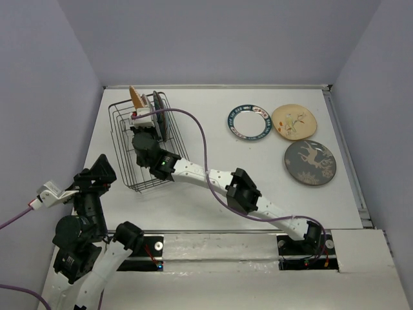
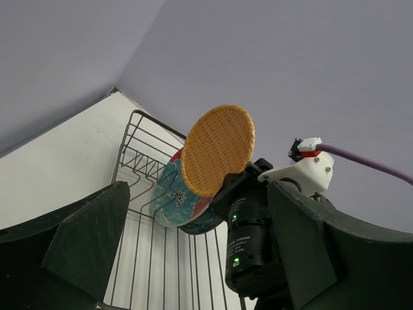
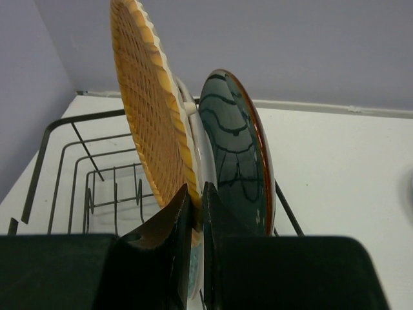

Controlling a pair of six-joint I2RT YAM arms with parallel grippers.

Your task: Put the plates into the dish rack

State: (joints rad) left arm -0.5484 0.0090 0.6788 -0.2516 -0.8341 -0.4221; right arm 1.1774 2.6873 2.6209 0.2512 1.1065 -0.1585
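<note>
My right gripper moves down toward the rack slot beside the pale-backed plate next. It then releases the rim of the orange woven-look plate, since that plate still sits higher than its neighbours.
The wire dish rack stands at the left of the table. My right gripper reaches over its far end, shut on the lower rim of the orange woven-look plate, which it holds upright above the rack. In the right wrist view the gripper pinches this plate. Next to it stand a pale-backed plate and the dark teal plate. The left wrist view shows the orange plate in front of the red-and-teal floral plate. My left gripper is open and empty, near the rack's near left corner.
Three plates lie flat at the right of the table: white with dark patterned rim, cream floral and grey with a deer design. The right arm stretches diagonally across the table. Walls enclose the table on three sides.
</note>
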